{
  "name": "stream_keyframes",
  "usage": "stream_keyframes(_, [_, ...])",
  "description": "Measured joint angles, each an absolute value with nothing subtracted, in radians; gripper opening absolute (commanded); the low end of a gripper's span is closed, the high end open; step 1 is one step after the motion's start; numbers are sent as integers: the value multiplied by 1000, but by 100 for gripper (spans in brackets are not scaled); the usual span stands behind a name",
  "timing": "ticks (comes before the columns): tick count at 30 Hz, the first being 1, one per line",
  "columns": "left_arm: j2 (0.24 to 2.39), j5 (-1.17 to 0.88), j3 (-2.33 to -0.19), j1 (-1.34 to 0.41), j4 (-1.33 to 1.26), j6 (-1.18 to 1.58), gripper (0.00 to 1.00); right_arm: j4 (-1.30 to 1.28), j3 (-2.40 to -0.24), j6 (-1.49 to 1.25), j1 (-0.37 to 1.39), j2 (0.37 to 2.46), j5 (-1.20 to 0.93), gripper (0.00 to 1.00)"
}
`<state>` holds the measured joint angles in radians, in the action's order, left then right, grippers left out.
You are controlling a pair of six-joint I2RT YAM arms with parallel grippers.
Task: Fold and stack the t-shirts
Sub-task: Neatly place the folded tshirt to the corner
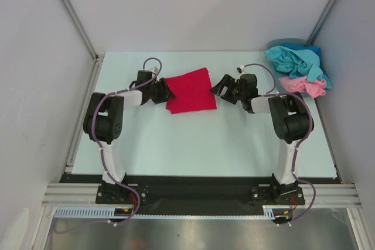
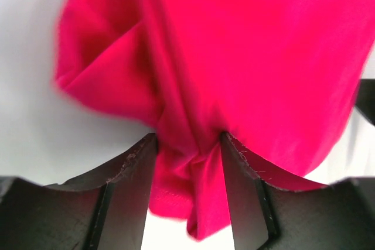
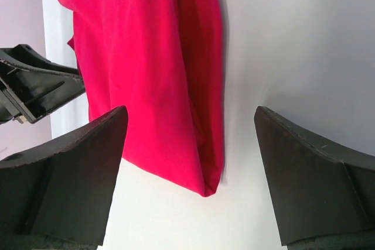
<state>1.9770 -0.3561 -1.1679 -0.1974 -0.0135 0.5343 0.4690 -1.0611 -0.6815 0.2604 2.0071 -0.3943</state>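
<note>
My left gripper is at the crimson shirt's edge and should stay there, and next its fingers should close together on the bunched fold (image 2: pixel 190 154), because that cloth already fills the gap between them.
A crimson red t-shirt (image 1: pixel 190 90) lies folded into a rough rectangle at the middle of the table. My left gripper (image 1: pixel 167 93) is at the shirt's left edge. In the left wrist view a bunched fold of the red cloth (image 2: pixel 234 45) fills the gap of that gripper (image 2: pixel 188 144) and touches both fingers. My right gripper (image 1: pixel 218 88) stands wide open just off the shirt's right edge. In the right wrist view a corner of the red cloth (image 3: pixel 146 57) lies between its spread fingers (image 3: pixel 188 112), untouched. A teal-blue t-shirt (image 1: pixel 296 60) and a light pink t-shirt (image 1: pixel 304 85) lie crumpled at the back right.
A blue-grey basket rim (image 1: pixel 287 43) shows behind the crumpled pile at the table's (image 1: pixel 205 144) back right corner. White walls with metal posts close the left, back and right sides. The left gripper's body (image 3: pixel 35 83) shows at the left of the right wrist view.
</note>
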Motion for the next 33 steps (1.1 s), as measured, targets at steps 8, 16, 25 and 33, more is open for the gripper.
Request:
stream_keyframes(8, [2027, -370, -1201, -244, -91, 570, 54, 498, -1104, -699, 263, 2060, -421, 94])
stream_keyframes(16, [2027, -370, -1201, -244, -94, 575, 52, 508, -1234, -715, 328, 2160, -447, 91])
stream_keyframes(25, [2027, -361, -1195, -241, -65, 569, 9, 496, -1261, -717, 367, 2188, -453, 27])
stream_keyframes(33, [2008, -313, -1195, -242, -29, 565, 0, 467, -1256, -702, 361, 2188, -439, 0])
